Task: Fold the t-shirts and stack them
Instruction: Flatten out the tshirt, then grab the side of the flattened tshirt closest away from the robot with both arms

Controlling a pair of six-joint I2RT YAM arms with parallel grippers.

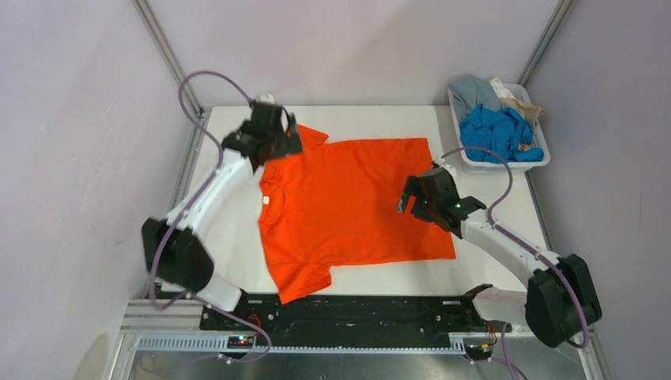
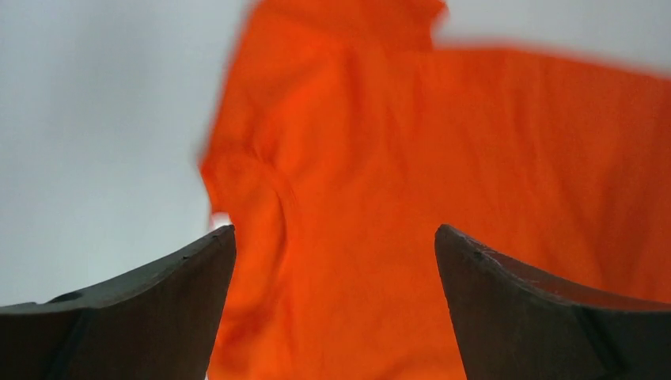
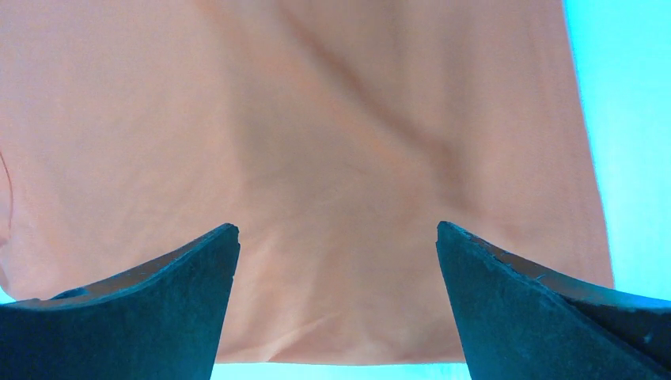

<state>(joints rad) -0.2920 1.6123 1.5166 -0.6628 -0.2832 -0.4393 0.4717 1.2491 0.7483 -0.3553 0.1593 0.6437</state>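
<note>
My left gripper moves back across the collar end next. It then lowers to close on the near sleeve's cuff (image 1: 303,294), because that sleeve sticks out from the shirt's body.
A plain orange t-shirt (image 1: 348,206) lies spread flat on the white table (image 1: 490,214), collar to the left and hem to the right. My left gripper (image 1: 273,138) hovers open and empty over the far sleeve and shoulder. In the left wrist view it (image 2: 334,233) has the orange cloth (image 2: 443,142) between and below its fingers. My right gripper (image 1: 423,198) hovers open and empty over the shirt's hem end. In the right wrist view it (image 3: 336,229) is above the cloth (image 3: 316,119), which looks pale salmon there.
A white plastic basket (image 1: 506,164) stands at the back right corner. It holds a bright blue shirt (image 1: 494,127), a pale grey-blue one (image 1: 473,89) and a beige one (image 1: 518,103), all crumpled. Grey walls enclose the table on three sides.
</note>
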